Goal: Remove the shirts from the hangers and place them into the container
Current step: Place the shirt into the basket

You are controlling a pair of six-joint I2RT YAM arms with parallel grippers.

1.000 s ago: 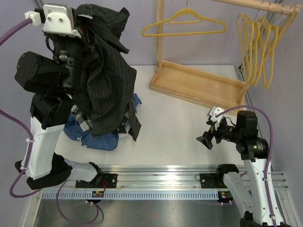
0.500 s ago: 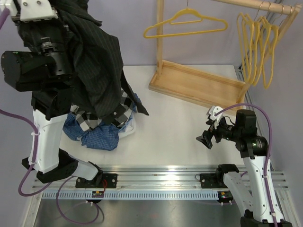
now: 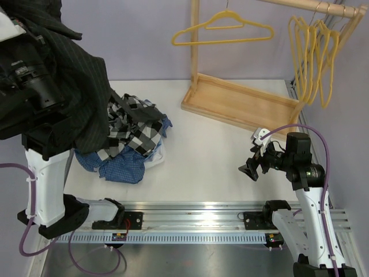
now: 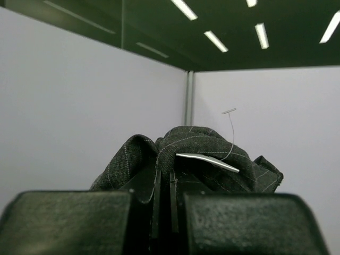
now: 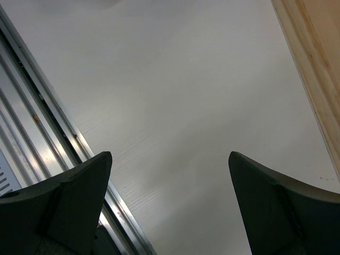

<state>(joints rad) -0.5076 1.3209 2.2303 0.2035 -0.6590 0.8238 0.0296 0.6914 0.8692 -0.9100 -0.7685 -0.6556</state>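
Observation:
The black pinstriped shirt (image 3: 78, 86) still hangs above the pile of check shirts, so the left gripper should tilt down and lower it onto them to release it.
In the left wrist view my left gripper (image 4: 164, 178) is shut on a fold of the black pinstriped shirt (image 4: 204, 143), which bunches just past the jaws. From above, that shirt (image 3: 78, 86) hangs over the raised left arm at the far left. A pile of shirts lies on the table beside it: the black-and-white check (image 3: 135, 124) on top, the dark blue check (image 3: 124, 170) below. I cannot make out the container under the pile. One yellow hanger (image 3: 223, 26) hangs bare on the rail, and several hangers (image 3: 311, 55) hang at the right. My right gripper (image 3: 249, 170) stands open over bare table.
The wooden rack base (image 3: 242, 104) lies at the back right with its post (image 3: 195, 40) rising from it. A metal rail (image 3: 196, 210) runs along the near table edge, and it also shows as the rail (image 5: 37, 127) beside my right fingers.
My left arm has swung left and up with the pinstriped shirt, uncovering the checked shirts in the pile. The right arm has not moved.

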